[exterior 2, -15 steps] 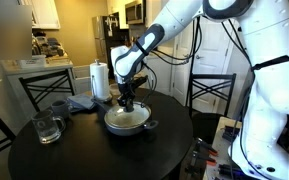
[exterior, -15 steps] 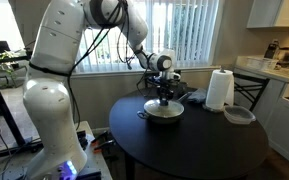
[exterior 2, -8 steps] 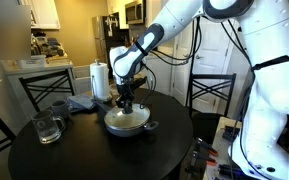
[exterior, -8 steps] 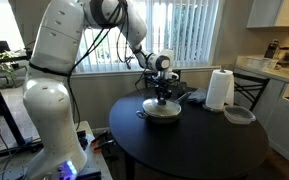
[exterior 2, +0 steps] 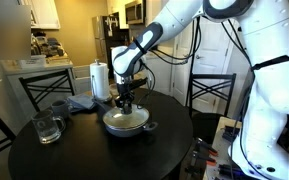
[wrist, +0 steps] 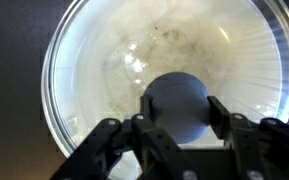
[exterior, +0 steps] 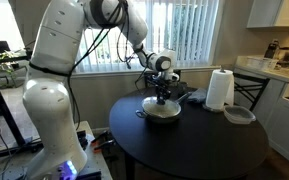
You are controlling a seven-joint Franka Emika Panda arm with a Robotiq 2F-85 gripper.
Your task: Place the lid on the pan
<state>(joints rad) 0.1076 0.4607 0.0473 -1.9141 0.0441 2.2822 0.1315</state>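
My gripper has the lid over the pan (exterior 2: 127, 122) (wrist: 149, 50), and the glass already covers the pale inside. It needs to move slightly outward next, then open to let go of the dark knob.
The glass lid (wrist: 114, 60) with its thin metal rim lies over the pan (exterior: 163, 116) on the round dark table; the pan's pale inside shows through the glass. My gripper (wrist: 177, 110) points straight down over the centre and its fingers are shut on the lid's knob (wrist: 176, 105). In both exterior views the gripper (exterior: 163, 98) (exterior 2: 125, 102) stands directly above the pan (exterior 2: 127, 122), whose short dark handle (exterior 2: 151, 125) sticks out to one side.
A paper towel roll (exterior: 219, 89) and a clear plastic container (exterior: 239, 114) stand on the table. A glass mug (exterior 2: 47, 127) and a blue cloth (exterior 2: 82, 102) lie near the table's edge. Chairs (exterior 2: 209, 95) surround the table.
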